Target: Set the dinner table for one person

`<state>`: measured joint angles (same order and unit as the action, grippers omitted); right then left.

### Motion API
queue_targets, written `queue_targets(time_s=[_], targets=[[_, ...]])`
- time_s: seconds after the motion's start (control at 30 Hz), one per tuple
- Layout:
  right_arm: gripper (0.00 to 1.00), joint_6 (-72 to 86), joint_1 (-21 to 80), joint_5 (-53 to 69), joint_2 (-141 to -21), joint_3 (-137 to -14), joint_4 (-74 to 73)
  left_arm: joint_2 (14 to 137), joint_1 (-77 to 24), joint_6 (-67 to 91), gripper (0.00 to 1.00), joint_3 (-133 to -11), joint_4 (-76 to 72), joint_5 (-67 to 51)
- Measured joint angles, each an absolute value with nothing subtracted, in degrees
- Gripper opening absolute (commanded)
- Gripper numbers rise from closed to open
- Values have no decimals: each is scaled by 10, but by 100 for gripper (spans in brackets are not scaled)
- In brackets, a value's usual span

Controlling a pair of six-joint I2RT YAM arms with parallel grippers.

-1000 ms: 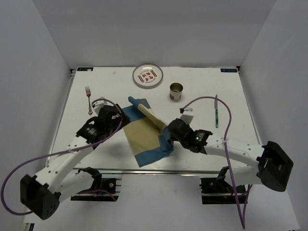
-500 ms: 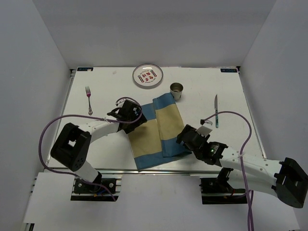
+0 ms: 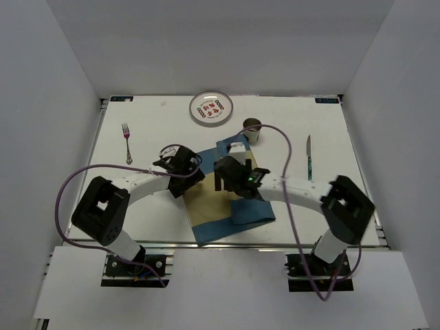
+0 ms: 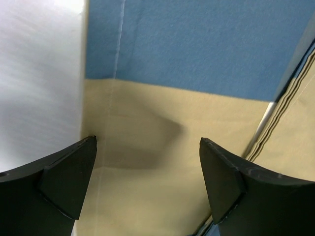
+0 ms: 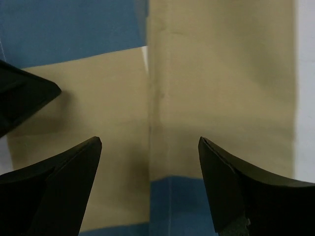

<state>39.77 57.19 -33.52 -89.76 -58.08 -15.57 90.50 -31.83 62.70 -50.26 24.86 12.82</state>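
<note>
My right gripper should first go down onto the tan part of that edge (image 3: 228,192) (image 5: 150,135), the loose edge of the placemat's folded layer, and then close to grab it.
The white dinner table (image 3: 344,137) carries a blue-and-tan placemat (image 3: 214,213) near its front middle, spread out with one folded layer lying over its right part. My left gripper (image 3: 192,175) hovers open over the mat's left edge; in the left wrist view its jaws (image 4: 147,140) stand wide over tan cloth (image 4: 147,113). My right gripper (image 3: 220,180) hangs open over the mat's upper middle. In the right wrist view it (image 5: 150,140) straddles the fold line of the placemat (image 5: 216,73). Neither gripper holds anything.
A patterned plate (image 3: 211,108) sits at the back centre, with a metal cup (image 3: 253,128) to the right of it, behind the right arm's cable. A pink-handled fork (image 3: 126,141) lies at the left and a knife (image 3: 309,157) at the right.
My right gripper let go of the folded mat and moved from its right part to over its middle. The mat went from rolled to spread out. My left gripper moved to its left edge.
</note>
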Motion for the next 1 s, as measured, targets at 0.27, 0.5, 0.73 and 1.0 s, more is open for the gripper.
queue_targets(time_s=[0.27, 0.5, 0.73, 1.0], targets=[[77, 328, 573, -288, -1066, -669, -166, 878, -312, 624, 95, -476, 243, 121], [50, 313, 567, -287, -1085, -685, -164, 882, -311, 623, 95, -476, 238, 114], [28, 310, 562, -281, -1092, -686, -153, 895, -311, 620, 95, -489, 245, 114], [13, 310, 556, -281, -1092, -685, -154, 898, -311, 620, 96, -494, 253, 117]])
